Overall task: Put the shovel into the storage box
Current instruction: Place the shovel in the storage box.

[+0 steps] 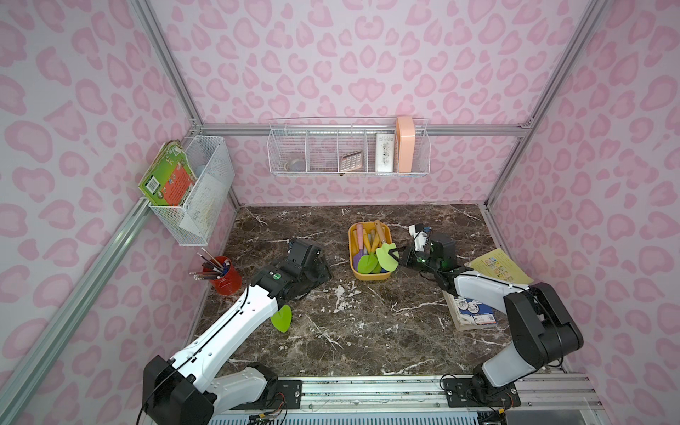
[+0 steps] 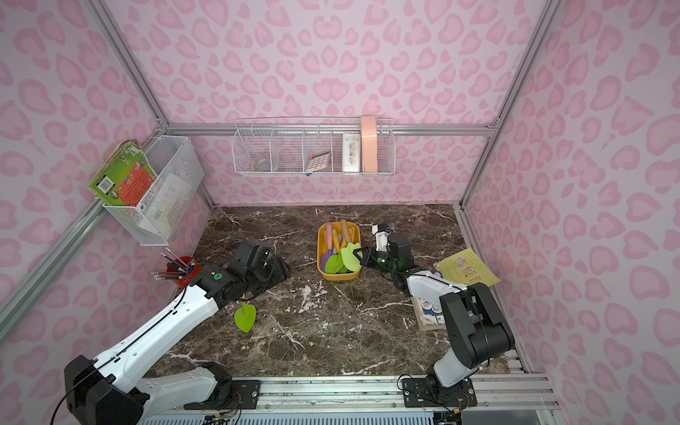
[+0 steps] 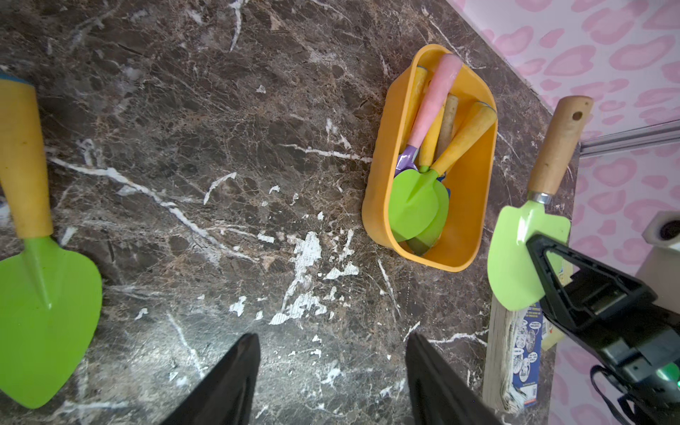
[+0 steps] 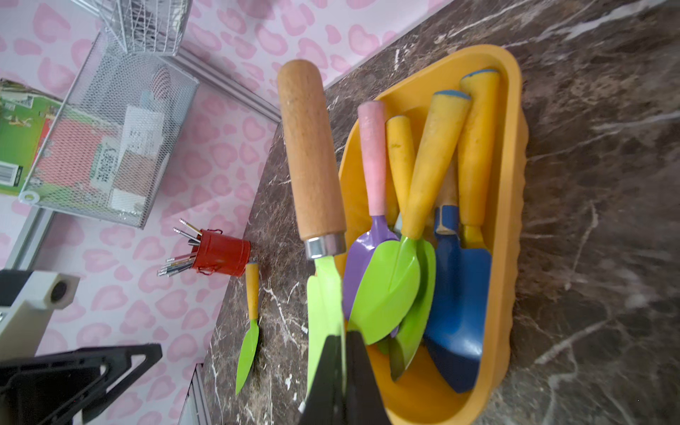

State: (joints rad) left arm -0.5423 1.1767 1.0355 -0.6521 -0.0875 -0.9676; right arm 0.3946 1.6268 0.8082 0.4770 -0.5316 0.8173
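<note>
The right gripper moves past the box's rim and down onto the green blades inside next, then releases. The light green shovel still hangs above the box's rim.
The orange-yellow storage box (image 1: pixel 369 277) (image 2: pixel 338 276) (image 3: pixel 375 206) (image 4: pixel 511 184) stands mid-table with several shovels lying in it. My right gripper (image 1: pixel 396 254) (image 2: pixel 362 255) (image 4: pixel 342 338) is shut on the light green blade of a wooden-handled shovel (image 1: pixel 385 255) (image 2: pixel 349 254) (image 3: pixel 515 265) (image 4: pixel 311 154). It holds that shovel in the air over the box's right rim. A second green shovel with a yellow handle (image 1: pixel 282 318) (image 2: pixel 245 316) (image 3: pixel 44 294) (image 4: pixel 248 342) lies on the table by my left arm. My left gripper (image 1: pixel 325 272) (image 3: pixel 331 336) hangs open over bare marble, holding nothing.
A red pencil cup (image 1: pixel 224 274) (image 4: pixel 220 254) stands at the table's left edge. A book (image 1: pixel 474 312) (image 3: pixel 515 349) and a yellow booklet (image 1: pixel 498 266) lie under my right arm. White wire baskets hang on the left wall (image 1: pixel 198 191) and back wall (image 1: pixel 349 154).
</note>
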